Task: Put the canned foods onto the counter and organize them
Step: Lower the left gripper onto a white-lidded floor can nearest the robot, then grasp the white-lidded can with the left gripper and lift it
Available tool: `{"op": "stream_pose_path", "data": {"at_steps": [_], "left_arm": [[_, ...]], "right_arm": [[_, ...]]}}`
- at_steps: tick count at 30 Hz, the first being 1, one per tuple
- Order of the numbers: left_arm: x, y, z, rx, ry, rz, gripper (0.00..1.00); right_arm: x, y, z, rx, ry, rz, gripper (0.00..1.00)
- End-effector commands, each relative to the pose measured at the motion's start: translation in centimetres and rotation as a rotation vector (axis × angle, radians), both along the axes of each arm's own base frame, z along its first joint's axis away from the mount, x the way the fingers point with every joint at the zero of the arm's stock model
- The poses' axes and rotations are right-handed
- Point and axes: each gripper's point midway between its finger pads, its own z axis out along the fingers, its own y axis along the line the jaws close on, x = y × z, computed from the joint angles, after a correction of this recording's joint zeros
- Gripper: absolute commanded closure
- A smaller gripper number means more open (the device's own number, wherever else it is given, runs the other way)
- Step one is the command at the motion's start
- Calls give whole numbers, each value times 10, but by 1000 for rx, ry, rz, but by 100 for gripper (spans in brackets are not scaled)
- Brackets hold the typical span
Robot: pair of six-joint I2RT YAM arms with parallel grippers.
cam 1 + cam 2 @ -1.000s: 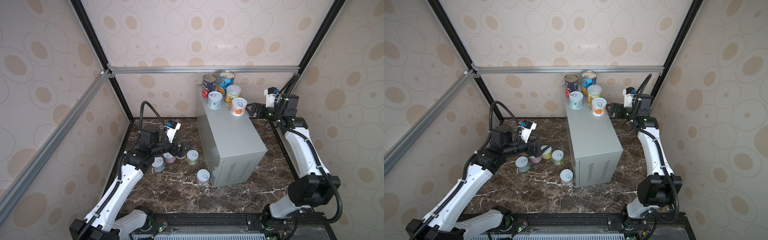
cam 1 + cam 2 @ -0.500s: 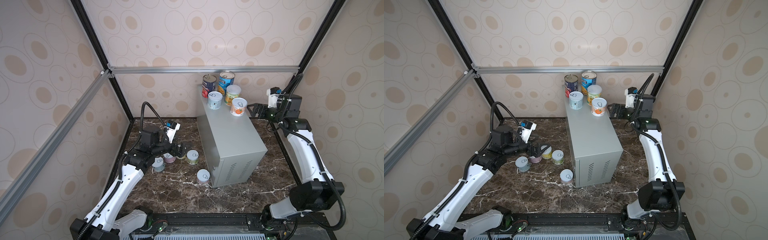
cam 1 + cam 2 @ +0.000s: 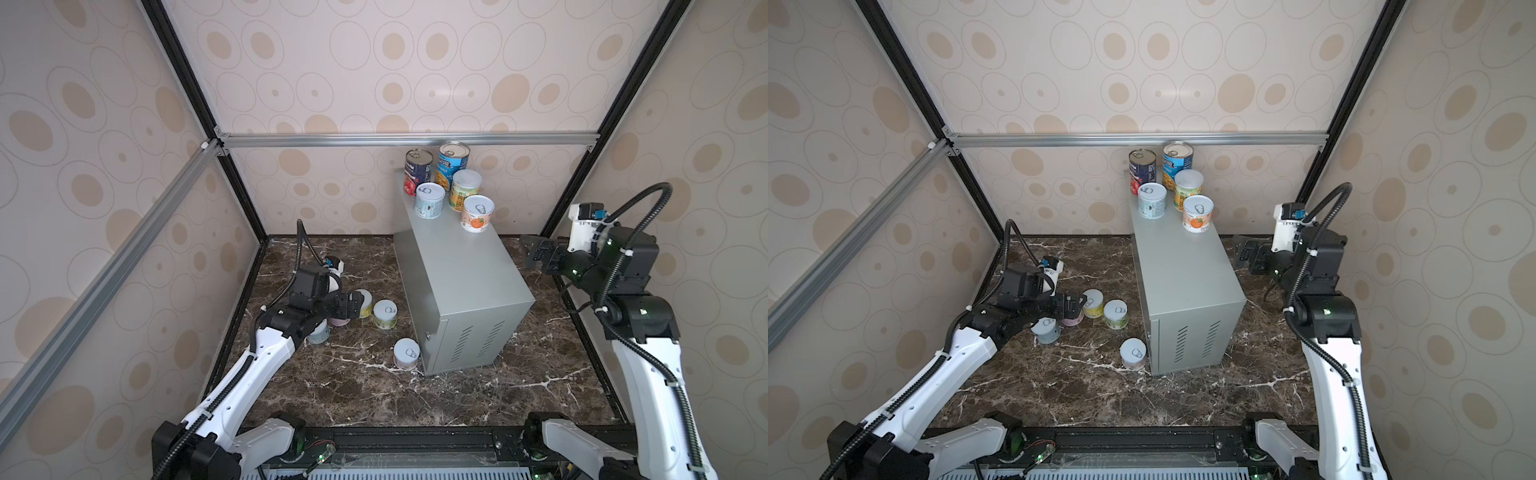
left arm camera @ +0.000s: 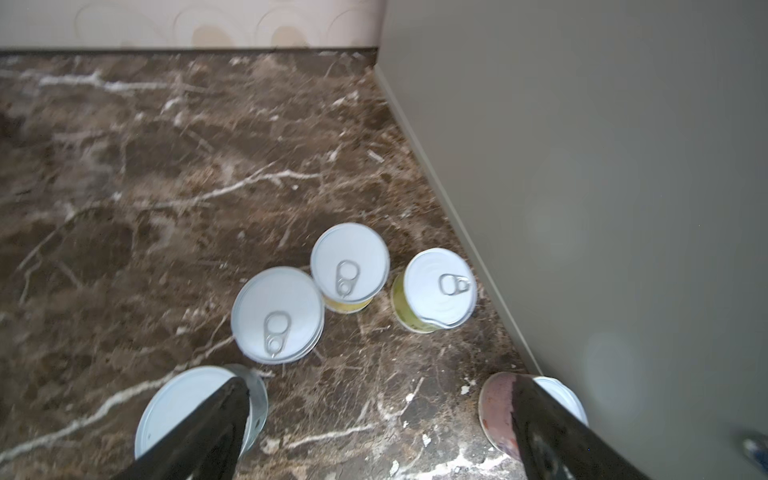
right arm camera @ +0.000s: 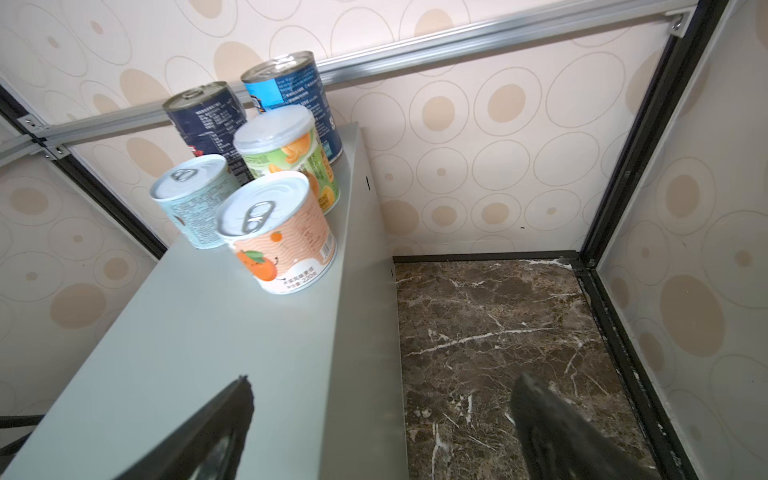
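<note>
The blue-grey can (image 3: 317, 333) (image 4: 182, 406) stands below my left gripper, farther from the counter. My left gripper needs to move down and away from the counter onto it next.
The counter (image 3: 457, 282) is a tall grey metal box, and several of the canned foods stand at its far end: navy-red (image 3: 417, 170), blue-yellow (image 3: 453, 164), green-yellow (image 3: 465, 189), pale blue (image 3: 430, 200) and orange (image 3: 478, 214). More short cans stand on the marble left of it: yellow (image 3: 365, 302), green (image 3: 385, 313), blue-grey (image 3: 319, 334) and one by the counter's front corner (image 3: 406, 353). My left gripper (image 3: 347, 305) hangs open and empty just above a pink can (image 3: 1073, 321). My right gripper (image 3: 534, 253) is open and empty, right of the counter near its top edge.
Patterned walls and black frame posts enclose the marble floor (image 3: 374, 390). In the left wrist view the counter's side wall (image 4: 582, 208) stands close beside three lids (image 4: 277, 314). In the right wrist view bare counter top (image 5: 208, 332) lies before the orange can (image 5: 278, 241).
My right gripper has drawn back to the right, away from the orange can, still open. The left gripper has come down lower over the floor cans.
</note>
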Motion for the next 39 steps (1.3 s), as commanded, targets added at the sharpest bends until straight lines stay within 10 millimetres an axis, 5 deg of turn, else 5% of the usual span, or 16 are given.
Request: {"op": "stream_pose_path", "data": {"at_steps": [1,9,27,39], "left_arm": [[-9,42,-33,54,101,260,2],[-20,74,-71,60,144,446,2],[-1,106,-130,23,217,572,2],[9,115,-145,19,230,617,22]], "right_arm": [[-20,7,-7,2,29,24,0],[-46,15,3,11,-7,61,0],[-53,23,7,9,-28,114,0],[-52,29,12,16,-45,147,0]]}}
